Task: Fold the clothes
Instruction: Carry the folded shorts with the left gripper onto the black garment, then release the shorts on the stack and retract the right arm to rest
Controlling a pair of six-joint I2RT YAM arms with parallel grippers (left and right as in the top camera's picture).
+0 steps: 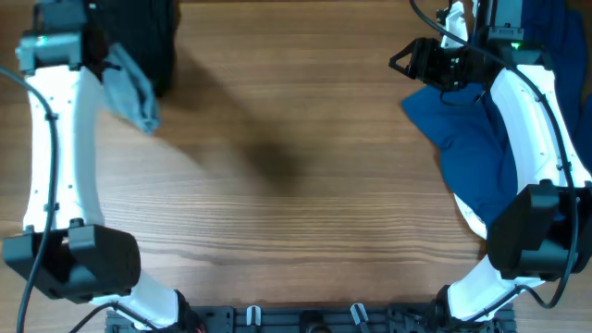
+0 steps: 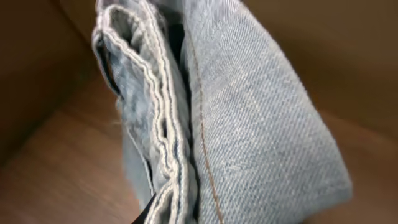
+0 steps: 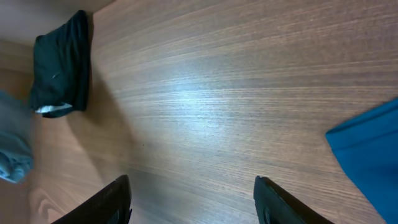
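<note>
My left gripper moves outward and down next, lays the folded shorts on top of the black garment (image 1: 141, 39) and releases them there, because that garment already lies folded.
The pale light-blue denim shorts (image 1: 132, 91) hang folded from my left gripper (image 1: 102, 63) above the table's far left. In the left wrist view the shorts (image 2: 249, 124) fill the frame, with layered seams and hems showing, and the jaws are shut on them at the bottom edge. My right gripper (image 1: 403, 63) is open and empty at the far right, held above the wood. Its two black fingers (image 3: 193, 202) stand wide apart, and the shorts (image 3: 12, 149) show at the left edge of that view.
A black folded garment with a white edge (image 1: 153, 37) lies at the far left, also in the right wrist view (image 3: 59, 68). A royal-blue garment (image 1: 472, 139) lies under the right arm, also in the right wrist view (image 3: 373, 152). Bare wooden table (image 1: 296, 185) between.
</note>
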